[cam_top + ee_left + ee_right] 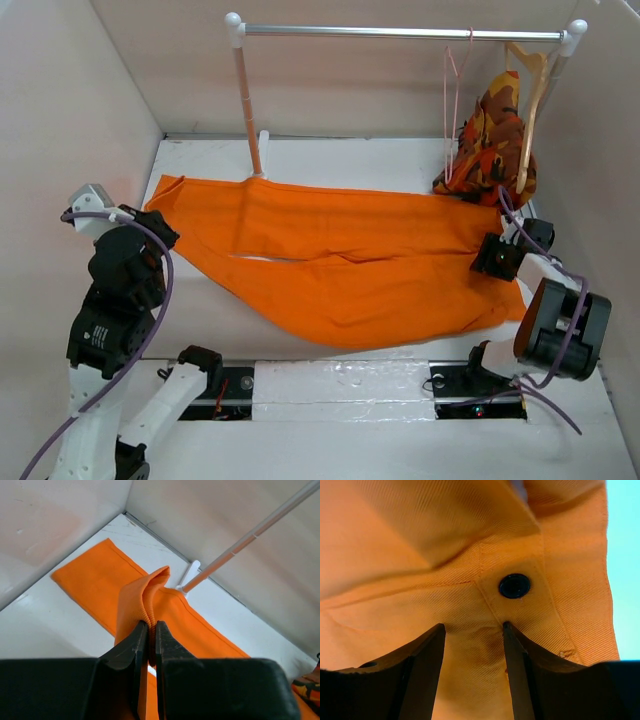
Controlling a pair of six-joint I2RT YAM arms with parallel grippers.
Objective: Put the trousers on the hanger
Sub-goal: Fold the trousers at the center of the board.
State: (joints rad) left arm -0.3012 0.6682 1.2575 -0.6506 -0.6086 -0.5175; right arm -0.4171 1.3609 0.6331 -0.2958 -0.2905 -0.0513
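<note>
I will move my right gripper back along the waistband to close on the near waist corner (519, 314). My open fingers are by the trousers' button, off the waist corner.
The bright orange trousers (340, 260) lie spread across the table, leg ends at the left and waist at the right. My left gripper (157, 228) is at the leg end. In the left wrist view it (150, 630) is shut on a raised fold of the orange hem (150, 590). My right gripper (492, 256) is at the waist. In the right wrist view it (473, 627) is open, fingertips against the cloth just below the dark waist button (514, 586). The pink wire hanger (455, 100) hangs on the rail, empty.
A clothes rail (400, 33) stands at the back on a left post (247, 110). A light wooden hanger (530, 100) hangs at its right end with an orange-red-black patterned garment (488, 140) below it. Walls close in the left, back and right.
</note>
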